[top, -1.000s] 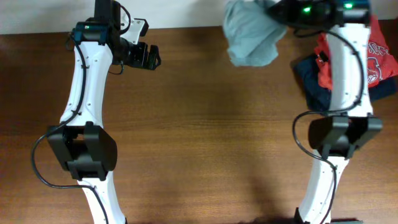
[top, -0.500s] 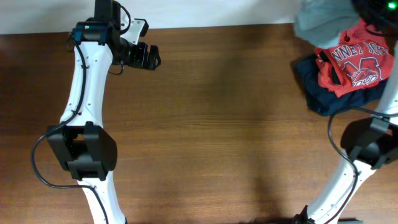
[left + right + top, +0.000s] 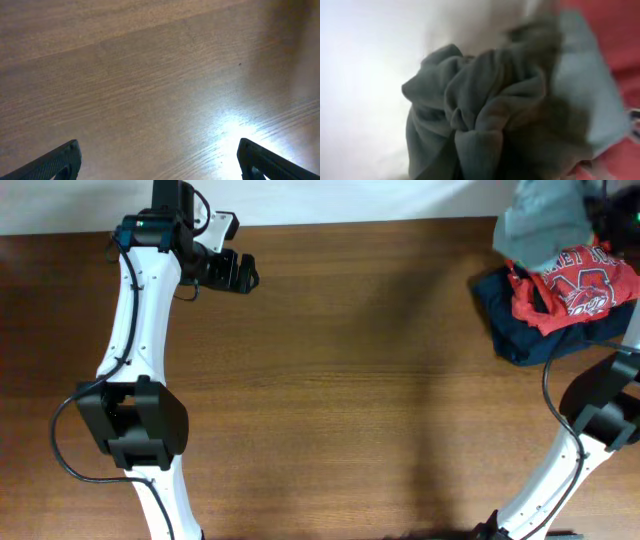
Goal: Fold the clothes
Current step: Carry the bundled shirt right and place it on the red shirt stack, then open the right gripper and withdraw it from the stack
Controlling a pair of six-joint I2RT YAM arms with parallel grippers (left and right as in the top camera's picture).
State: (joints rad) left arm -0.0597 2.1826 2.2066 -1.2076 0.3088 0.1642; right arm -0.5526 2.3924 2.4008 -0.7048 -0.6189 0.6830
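Observation:
My right gripper lowers a little back over the red shirt's far edge [image 3: 600, 246] [image 3: 592, 22] next and releases the sage T-shirt's fold, since that edge lies below and back from it.
The sage T-shirt [image 3: 543, 222] hangs bunched and wrinkled at the table's far right, above the back edge of the red shirt. My right gripper [image 3: 610, 212] is at the top right corner, shut on the T-shirt. Its fingers are buried in the fabric. In the right wrist view the gathered sage cloth [image 3: 485, 110] fills the middle of the frame, between white at left and red at right, and hides the jaws. My left gripper [image 3: 240, 272] is open and empty at the far left. In the left wrist view its two fingertips [image 3: 159, 160] stand wide apart over bare wood.
A red shirt with white lettering [image 3: 572, 288] lies on a dark navy folded garment [image 3: 528, 332] at the right edge; the red also shows in the right wrist view [image 3: 615, 30]. The brown wooden table [image 3: 350, 380] has a white surface beyond its far edge.
My right arm has swung to the right, carrying the bunched T-shirt from the top centre to above the red and navy pile. The left arm has not moved.

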